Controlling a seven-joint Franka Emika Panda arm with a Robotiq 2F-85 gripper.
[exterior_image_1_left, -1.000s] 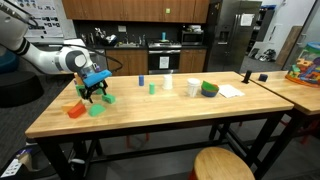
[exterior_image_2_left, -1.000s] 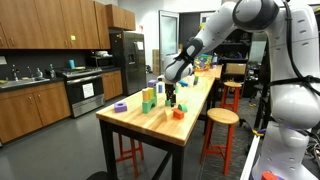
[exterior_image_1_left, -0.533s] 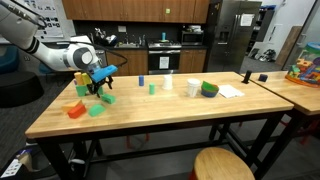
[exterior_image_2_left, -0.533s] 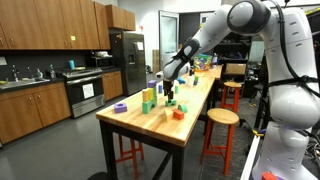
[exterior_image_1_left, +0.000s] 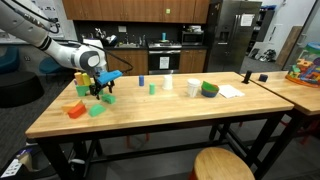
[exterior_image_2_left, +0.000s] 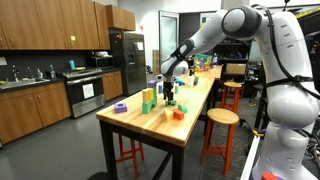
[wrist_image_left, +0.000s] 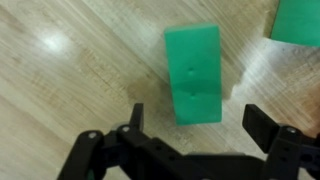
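Note:
Next I should advance my gripper to the green block's middle (exterior_image_1_left: 108, 98) (wrist_image_left: 194, 76), ahead of the fingers, toward the top in the wrist view, as they flank only the block's near end.
In the wrist view a green rectangular block (wrist_image_left: 195, 75) lies flat on the wooden table (wrist_image_left: 70, 80). My gripper (wrist_image_left: 198, 128) hangs open just above it, and the block's near end shows between the two black fingertips (wrist_image_left: 262, 125) without touching them. A second green object (wrist_image_left: 300, 20) sits at the top right corner. In both exterior views the gripper (exterior_image_1_left: 100, 90) (exterior_image_2_left: 170, 96) hovers over the table end, close above the green block (exterior_image_1_left: 107, 99). An orange piece (exterior_image_1_left: 76, 110) (exterior_image_2_left: 179, 113) and a green piece (exterior_image_1_left: 96, 110) lie beside it.
Further along the table stand a blue block (exterior_image_1_left: 141, 78), a small green block (exterior_image_1_left: 152, 87), two white cups (exterior_image_1_left: 192, 88), a green bowl (exterior_image_1_left: 209, 89) and a paper (exterior_image_1_left: 230, 91). A purple ring (exterior_image_2_left: 120, 107) and yellow-green blocks (exterior_image_2_left: 147, 100) sit near the table's end. Stools (exterior_image_1_left: 222, 163) stand alongside.
The arm has moved a little, carrying the open gripper level above the green block. The block and the other pieces have stayed put.

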